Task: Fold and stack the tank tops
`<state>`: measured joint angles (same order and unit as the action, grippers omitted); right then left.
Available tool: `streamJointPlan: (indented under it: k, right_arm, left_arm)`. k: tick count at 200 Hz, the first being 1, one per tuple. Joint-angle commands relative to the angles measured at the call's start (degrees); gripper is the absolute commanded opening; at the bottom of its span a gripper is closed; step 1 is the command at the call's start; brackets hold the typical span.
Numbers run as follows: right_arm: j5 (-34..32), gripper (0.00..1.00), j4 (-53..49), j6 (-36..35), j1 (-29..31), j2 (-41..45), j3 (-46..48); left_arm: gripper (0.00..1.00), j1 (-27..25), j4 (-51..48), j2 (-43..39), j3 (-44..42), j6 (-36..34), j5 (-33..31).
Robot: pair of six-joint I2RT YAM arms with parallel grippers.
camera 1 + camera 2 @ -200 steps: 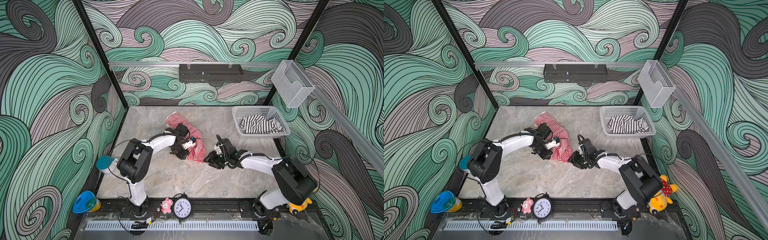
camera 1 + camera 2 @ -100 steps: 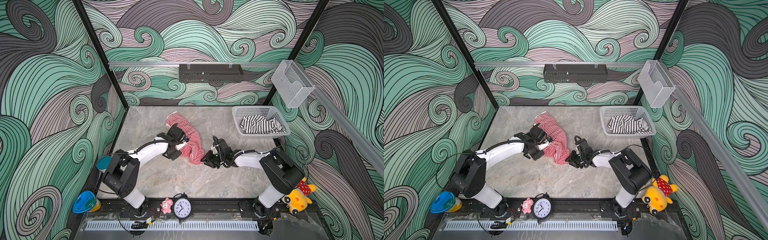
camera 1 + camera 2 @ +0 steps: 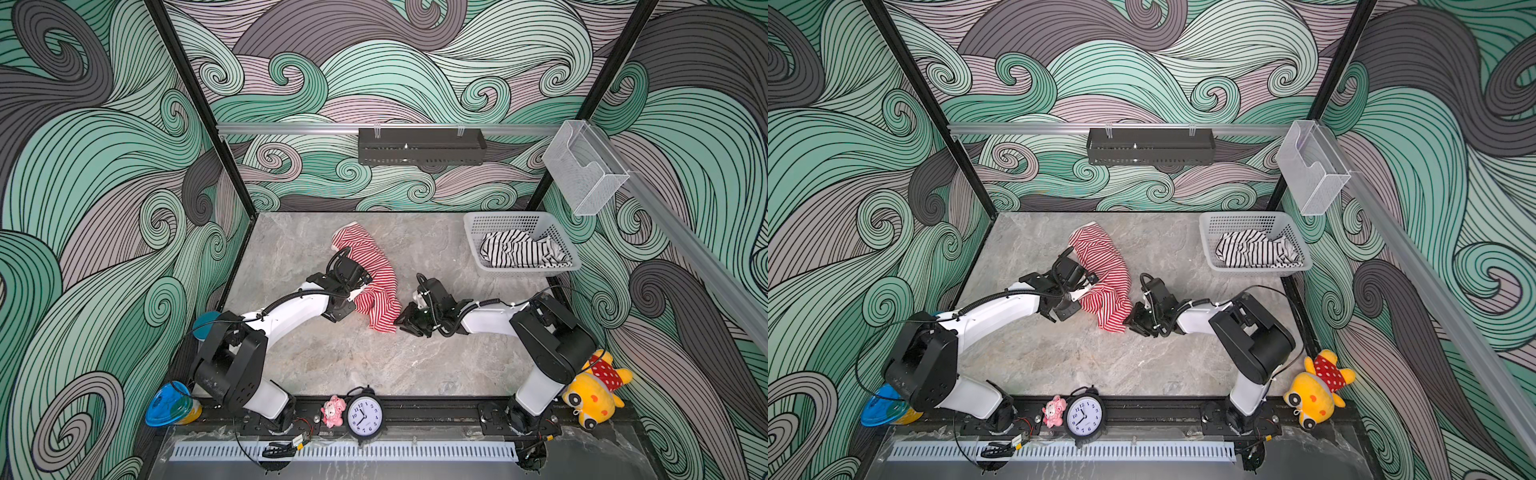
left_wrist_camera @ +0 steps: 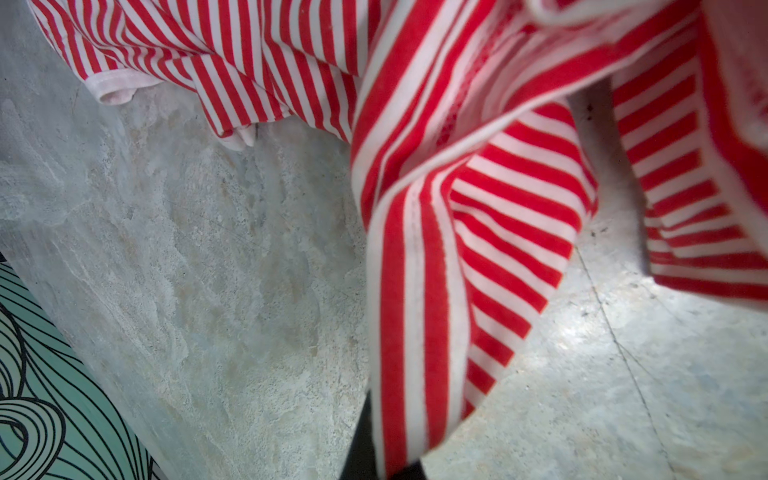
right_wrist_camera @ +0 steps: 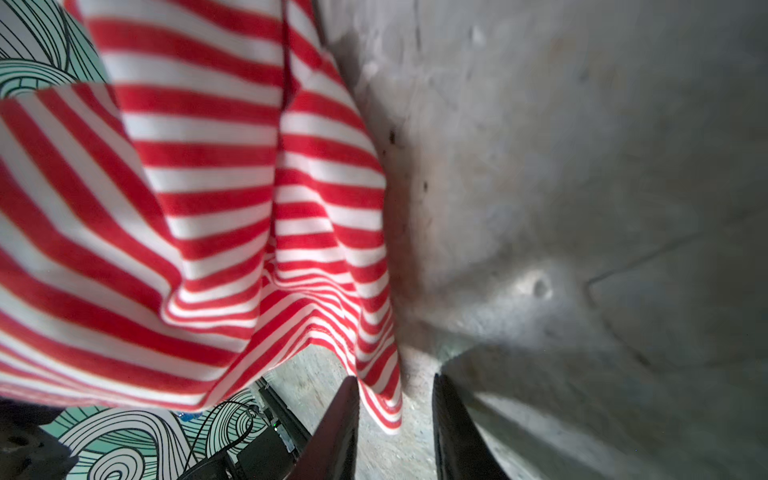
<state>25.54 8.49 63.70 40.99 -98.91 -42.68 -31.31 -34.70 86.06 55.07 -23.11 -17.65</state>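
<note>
The cloth is crumpled, so I next need to move my left gripper back and down toward my base and release the fold on the bare tabletop below my left gripper.
The red-and-white tank top (image 3: 368,266) (image 3: 1104,257) lies crumpled at mid-table, with one end lifted. My left gripper (image 3: 358,293) (image 3: 1080,291) is shut on that lifted fold; in the left wrist view the striped cloth (image 4: 415,291) runs down into the left gripper (image 4: 386,469). My right gripper (image 3: 401,322) (image 3: 1133,322) sits low at the cloth's hanging corner. The right wrist view shows the right gripper (image 5: 395,378) open, with that corner (image 5: 380,399) dangling between the fingers, not pinched. The black-and-white tank top (image 3: 515,251) (image 3: 1254,249) lies bunched in the basket.
The white perforated basket (image 3: 503,216) (image 3: 1237,216) stands at the back right. Along the front rail are a clock (image 3: 364,414), a pink toy (image 3: 333,410), a yellow plush (image 3: 594,395) and a blue bowl (image 3: 170,405). A black shelf (image 3: 419,145) hangs on the back wall.
My left gripper has drawn the red tank top's fold a little to the left. The right gripper has slid left up to the hanging corner, and its jaws have narrowed.
</note>
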Motion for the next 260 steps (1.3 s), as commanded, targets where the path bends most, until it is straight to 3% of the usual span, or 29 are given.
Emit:
streamJointPlan:
  k: [1, 51, 73, 100, 106, 122, 143, 174, 212, 260]
  right_arm:
    - [-0.5, 0.33, -0.6, 1.5, 1.8, 0.1, -0.4]
    - [-0.8, 0.27, 2.4, 2.7, 3.0, -2.9, 0.2]
    - [-2.0, 0.20, 3.2, 2.4, 2.8, -3.4, 0.3]
    - [-2.2, 0.00, 4.6, 2.3, 2.2, -3.1, 0.8]
    - [-2.2, 0.00, 4.0, 1.7, 2.0, -2.2, 0.8]
    - [-2.2, 0.00, -2.6, -2.6, 0.7, 1.7, -0.3]
    - [-3.9, 0.00, -18.8, -11.4, -1.8, 8.2, -4.2]
    - [-6.9, 0.00, -36.1, -21.2, -6.1, 14.2, -7.4]
    - [-7.9, 0.00, -43.6, -27.2, -9.3, 14.1, -7.0]
    - [-17.0, 0.00, -50.4, -30.2, -10.8, 11.9, -8.7]
  left_arm:
    - [0.00, -0.3, 0.9, 1.3, -0.9, 0.6, -1.1]
    - [0.00, -0.3, 0.8, 1.3, -0.8, 1.3, -0.7]
    - [0.00, -0.3, 1.1, 0.6, -1.2, 1.3, -0.8]
    - [0.00, -0.3, 2.5, 0.0, -2.7, 0.1, -2.6]
    - [0.00, -0.2, 3.2, -0.1, -3.2, -0.6, -3.6]
    - [0.00, -0.2, 6.0, -1.2, -5.4, -3.4, -7.4]
    - [0.00, -0.1, 11.4, -4.0, -9.5, -8.8, -11.8]
    - [0.00, 0.3, 18.0, -10.2, -15.0, -15.5, -14.3]
    - [0.00, 0.4, 21.3, -15.0, -19.1, -20.2, -13.4]
    - [0.00, 0.2, 20.3, -16.4, -21.5, -22.1, -11.4]
